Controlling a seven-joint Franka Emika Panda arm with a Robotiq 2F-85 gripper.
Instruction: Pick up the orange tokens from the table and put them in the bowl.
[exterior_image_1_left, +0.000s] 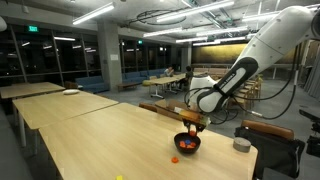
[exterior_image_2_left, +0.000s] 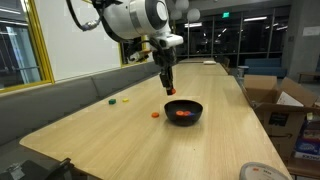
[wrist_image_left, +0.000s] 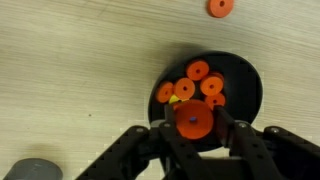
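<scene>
The gripper should gently move the token outward past the bowl's near rim, then down, and let it go inside, because the bowl's middle (exterior_image_1_left: 187, 142) (wrist_image_left: 206, 98) is below and a little outward.
The black bowl (wrist_image_left: 250, 88) sits on the light-wood table (wrist_image_left: 70, 70) and holds several orange tokens (wrist_image_left: 198, 71) plus a yellowish piece. My gripper (wrist_image_left: 194, 124) is shut on one orange token (wrist_image_left: 194, 121) and holds it just above the bowl's near rim. In both exterior views the gripper (exterior_image_1_left: 192, 123) (exterior_image_2_left: 170, 88) hangs a little above the bowl (exterior_image_1_left: 187, 150) (exterior_image_2_left: 190, 119). One more orange token (wrist_image_left: 220, 7) lies on the table beside the bowl, and it shows in both exterior views (exterior_image_1_left: 175, 158) (exterior_image_2_left: 155, 115).
A small grey cylindrical container (exterior_image_1_left: 241, 144) (wrist_image_left: 35, 168) stands on the table near its end. Small green and yellow specks (exterior_image_2_left: 111, 101) lie farther along the table. Cardboard boxes (exterior_image_2_left: 275, 100) stand beside the table. Similar tables (exterior_image_1_left: 40, 92) stand behind.
</scene>
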